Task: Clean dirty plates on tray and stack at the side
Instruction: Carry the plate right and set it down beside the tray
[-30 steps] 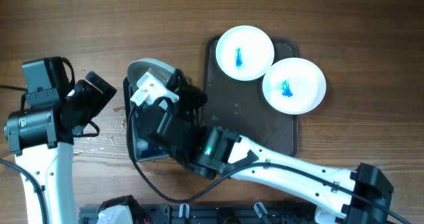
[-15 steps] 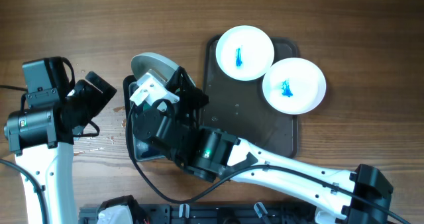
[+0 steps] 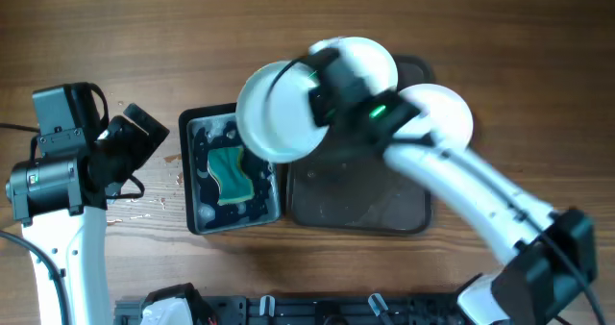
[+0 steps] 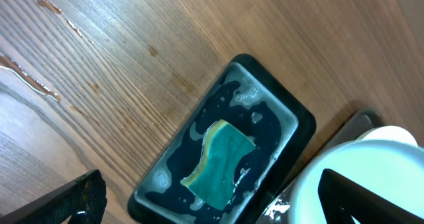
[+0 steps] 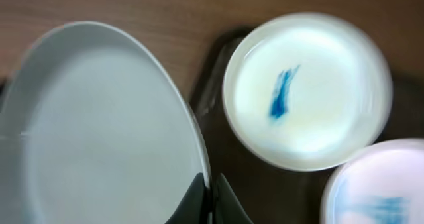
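Note:
Next, my right gripper swings past the plates, lowers and releases the white plate's rim. Free tabletop beside the tray lies below it, to its right in the overhead view.
My right gripper is shut on the rim of a clean white plate and holds it in the air above the gap between the black tub and the dark tray; the plate also fills the left of the right wrist view. Two more white plates lie at the tray's far end, one with a blue smear, the other mostly under my right arm. My left gripper is open and empty over the table left of the tub, away from the plates.
A black tub left of the tray holds soapy water and a green sponge, also clear in the left wrist view. Water drops lie on the wood table left of the tub.
My right arm has swung up out of the tub and to the right, lifting the plate with it. The sponge and tub are now uncovered. The left arm has not moved.

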Robot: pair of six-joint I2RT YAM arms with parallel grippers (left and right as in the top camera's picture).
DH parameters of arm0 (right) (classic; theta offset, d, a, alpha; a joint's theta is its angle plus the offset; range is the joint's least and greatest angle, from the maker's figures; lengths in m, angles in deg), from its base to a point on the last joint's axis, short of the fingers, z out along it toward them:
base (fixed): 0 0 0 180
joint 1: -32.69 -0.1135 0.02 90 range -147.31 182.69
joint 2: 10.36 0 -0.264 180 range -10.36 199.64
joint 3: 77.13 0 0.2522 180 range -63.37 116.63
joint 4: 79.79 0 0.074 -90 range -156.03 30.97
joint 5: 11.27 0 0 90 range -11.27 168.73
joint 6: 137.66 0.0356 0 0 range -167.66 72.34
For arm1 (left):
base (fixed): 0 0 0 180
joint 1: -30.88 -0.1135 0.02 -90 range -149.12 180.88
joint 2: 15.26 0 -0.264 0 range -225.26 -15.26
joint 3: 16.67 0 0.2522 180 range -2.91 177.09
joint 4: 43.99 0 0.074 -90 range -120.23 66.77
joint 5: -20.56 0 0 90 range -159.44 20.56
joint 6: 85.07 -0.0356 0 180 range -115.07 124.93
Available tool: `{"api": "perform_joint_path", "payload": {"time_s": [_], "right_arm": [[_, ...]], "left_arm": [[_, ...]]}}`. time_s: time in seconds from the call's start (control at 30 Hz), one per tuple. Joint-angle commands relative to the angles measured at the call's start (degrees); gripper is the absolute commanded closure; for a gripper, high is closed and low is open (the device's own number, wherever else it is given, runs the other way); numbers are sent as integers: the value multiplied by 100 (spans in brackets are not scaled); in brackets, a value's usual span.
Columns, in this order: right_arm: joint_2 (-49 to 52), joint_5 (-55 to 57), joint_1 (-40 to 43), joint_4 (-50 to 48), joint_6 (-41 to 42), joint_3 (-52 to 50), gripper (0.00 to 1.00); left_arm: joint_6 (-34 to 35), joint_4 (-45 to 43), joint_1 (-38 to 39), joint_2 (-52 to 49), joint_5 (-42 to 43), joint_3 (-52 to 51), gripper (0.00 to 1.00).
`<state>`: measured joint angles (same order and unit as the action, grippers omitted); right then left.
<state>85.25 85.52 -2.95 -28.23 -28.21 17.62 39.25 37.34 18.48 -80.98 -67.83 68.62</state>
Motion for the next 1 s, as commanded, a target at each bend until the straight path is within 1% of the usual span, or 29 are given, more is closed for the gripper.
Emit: {"api": "perform_joint_path", "payload": {"time_s": [0.0,0.03,0.13,0.23,0.37,0.47,0.53,0.63,0.73,0.83,0.97], "right_arm": [[-645,-3018,1403,94,474,55,96],[-804,-3202,1947,212,474,55,96],[-1034,-3189,3449,660,470,55,96],[-955,-2739,5136,1115,455,-13,96],[-658,-1906,6631,1333,459,-114,96],[-361,-1309,7340,1305,474,-114,96],[-118,-933,7611,1300,525,-118,96],[247,-511,7648,1381,509,-125,96],[643,-476,7512,1539,457,-208,96],[861,-269,7355,1436,457,-479,96],[931,-76,6907,1091,334,-1176,96]], "left_arm": [[-50,-2,-35,46,28,66,0],[-50,-2,-35,46,28,66,0],[-50,-2,-35,46,28,66,0],[-50,-2,-35,46,28,66,0],[-50,-2,-35,46,28,66,0],[-50,-2,-35,46,28,66,0],[-50,0,-35,46,28,66,0],[-50,-2,-35,46,28,66,0],[-50,-2,-35,46,28,66,0],[-50,-2,-35,46,28,66,0],[-50,-2,-35,46,28,66,0]]}}
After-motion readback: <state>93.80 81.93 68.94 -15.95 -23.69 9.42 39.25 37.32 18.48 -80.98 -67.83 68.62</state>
